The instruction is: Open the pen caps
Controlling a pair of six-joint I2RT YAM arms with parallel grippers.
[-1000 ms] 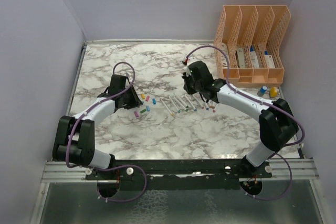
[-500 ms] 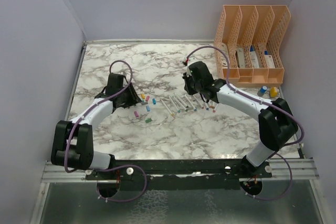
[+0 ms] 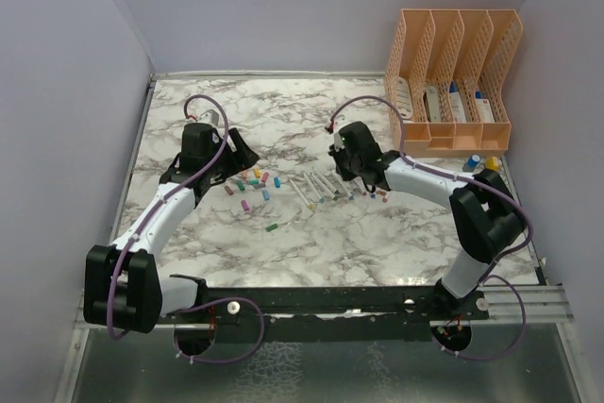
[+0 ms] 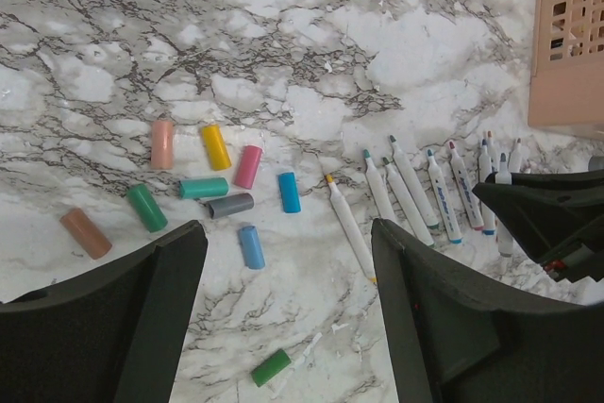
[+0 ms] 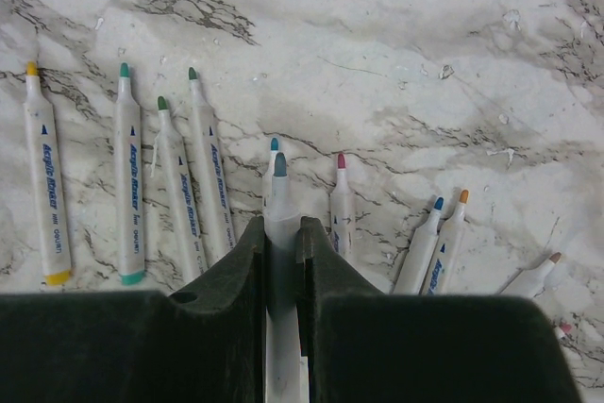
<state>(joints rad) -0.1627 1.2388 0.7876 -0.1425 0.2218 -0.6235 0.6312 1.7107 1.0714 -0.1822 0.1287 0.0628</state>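
Observation:
I will next move my right gripper down and sideways over the gap between the blue-tipped and pink-tipped pens to let go of the white pen, because the white pen's tip is already bare.
In the left wrist view my left gripper point(image 4: 288, 323) stands open and empty above the marble. Several loose pen caps point(image 4: 204, 188) in peach, yellow, pink, teal, grey and blue lie ahead of it. One green cap point(image 4: 271, 367) lies alone between the fingers, lower down. My right gripper point(image 5: 280, 233) is shut on a white pen point(image 5: 280, 197) whose grey-blue tip is bare and sticks out past the fingertips. Several uncapped pens point(image 5: 127, 176) lie in a row on the table beneath it. From above, the left gripper point(image 3: 238, 156) is left of the caps point(image 3: 250, 181) and the right gripper point(image 3: 370, 184) is over the pens point(image 3: 316, 188).
A peach lattice file organiser point(image 3: 451, 77) stands at the back right with items in its slots. A blue bottle point(image 3: 472, 162) and a yellow one point(image 3: 491, 165) sit in front of it. Purple walls close the table's left, back and right sides.
My left gripper has opened and risen. A green cap now lies alone on the marble near the cap cluster. The right gripper has moved down.

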